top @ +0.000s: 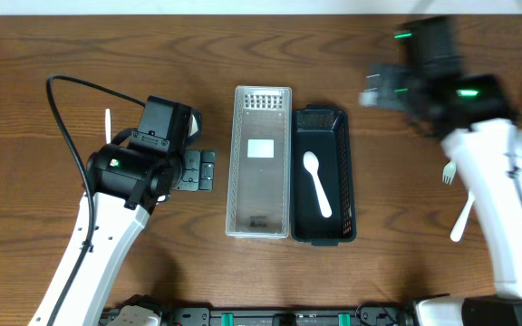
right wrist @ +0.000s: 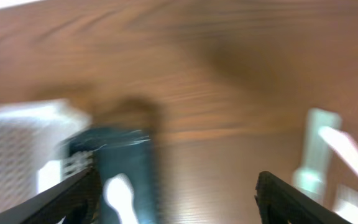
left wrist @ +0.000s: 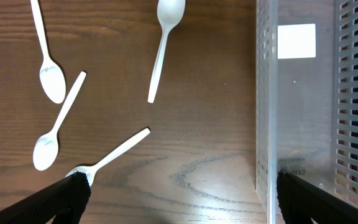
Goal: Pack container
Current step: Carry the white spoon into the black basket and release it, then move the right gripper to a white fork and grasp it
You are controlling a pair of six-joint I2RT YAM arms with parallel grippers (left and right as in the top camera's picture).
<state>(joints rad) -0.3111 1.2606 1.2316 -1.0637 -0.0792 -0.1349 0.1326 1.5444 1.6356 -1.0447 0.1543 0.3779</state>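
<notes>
My right gripper shifts to the right in the overhead view next, then lowers to the white fork's flat handle, since its fingers are empty.
A dark container (top: 343, 172) holds one white spoon (top: 318, 184). A clear perforated container (top: 261, 163) stands beside it on its left, empty. My left gripper (top: 199, 170) is open and empty just left of the clear container (left wrist: 297, 93). Its wrist view shows several white spoons (left wrist: 51, 78) on the table, one spoon's (left wrist: 120, 149) bowl by the left finger; the gripper (left wrist: 179, 202) holds nothing. My right gripper (top: 374, 91) is blurred above the table, to the right of and beyond the dark container's far right corner. Its wrist view is blurred; the gripper (right wrist: 176, 193) is open and empty, with the dark container (right wrist: 135, 162) and spoon (right wrist: 120, 196) to the left.
A white fork (top: 449, 172) and another white utensil (top: 463, 217) lie on the table right of the containers, partly under the right arm. A white spoon handle (top: 109, 122) shows left of the left arm. Pale blurred shapes (right wrist: 319, 155) show in the right wrist view.
</notes>
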